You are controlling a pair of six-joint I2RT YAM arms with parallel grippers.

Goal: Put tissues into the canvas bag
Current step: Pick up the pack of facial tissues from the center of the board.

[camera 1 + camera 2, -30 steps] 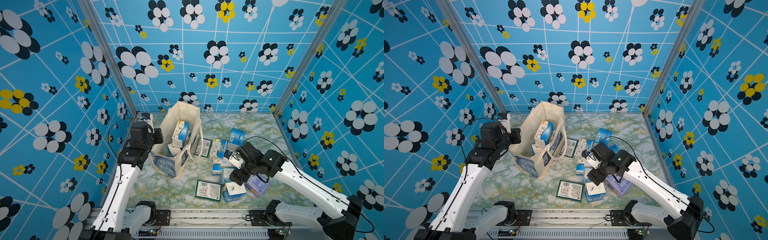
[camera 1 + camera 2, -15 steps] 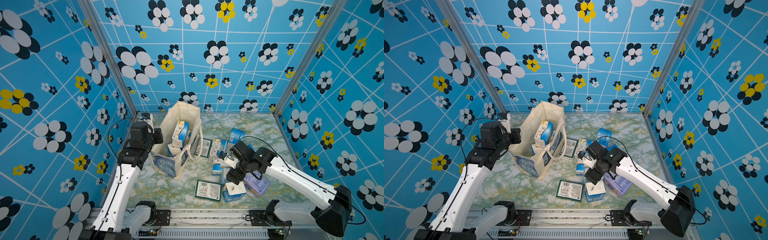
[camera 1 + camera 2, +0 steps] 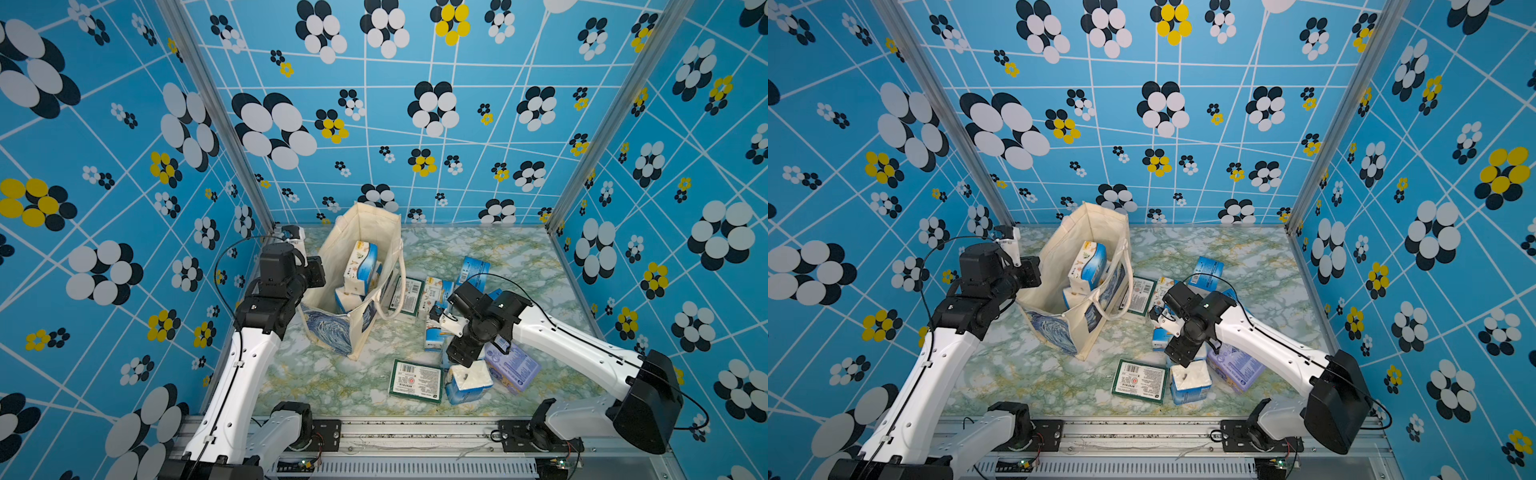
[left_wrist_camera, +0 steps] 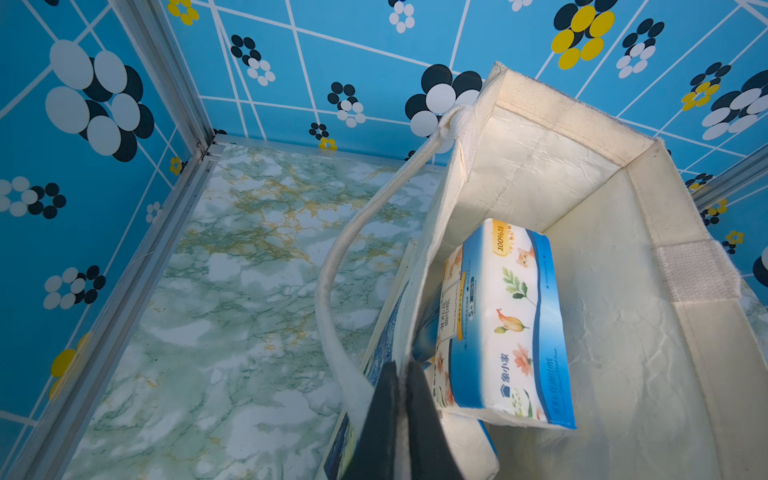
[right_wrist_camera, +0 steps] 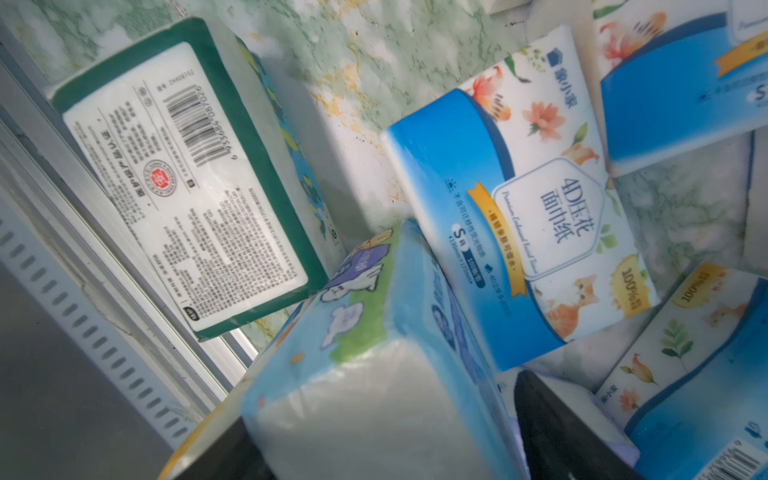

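Note:
My right gripper stays over the blue-and-green tissue pack, at its white end [image 5: 360, 408], and next draws its fingers together onto the pack's sides, as they already straddle it.
The canvas bag [image 3: 357, 232] [image 3: 1096, 220] stands open at the back left with tissues inside; the topmost is a blue-and-white pack [image 3: 361, 262] [image 4: 507, 328]. My left gripper [image 3: 320, 272] [image 4: 401, 374] is shut on the bag's near wall [image 4: 419, 291], beside a loop handle [image 4: 332, 266]. My right gripper [image 3: 459, 357] [image 5: 380, 407] points down over a blue-and-white pack [image 3: 469, 380] [image 3: 1190, 380] [image 5: 365, 332] with its white end up. The jaws stand wide, one finger on each side of this pack, which rests on the table.
More tissues lie around: a green-labelled pack [image 3: 415, 381] [image 5: 187, 174] at the front, a lavender pack [image 3: 513, 368] under the right arm, another green pack [image 3: 409, 293] against the bag, and blue packs [image 3: 473, 270] [image 5: 540, 216] behind. The front rail [image 3: 415, 432] is close by.
The right arm has shifted a little left and down over the front pack, and its jaws have narrowed slightly around it. The left arm and bag have not moved.

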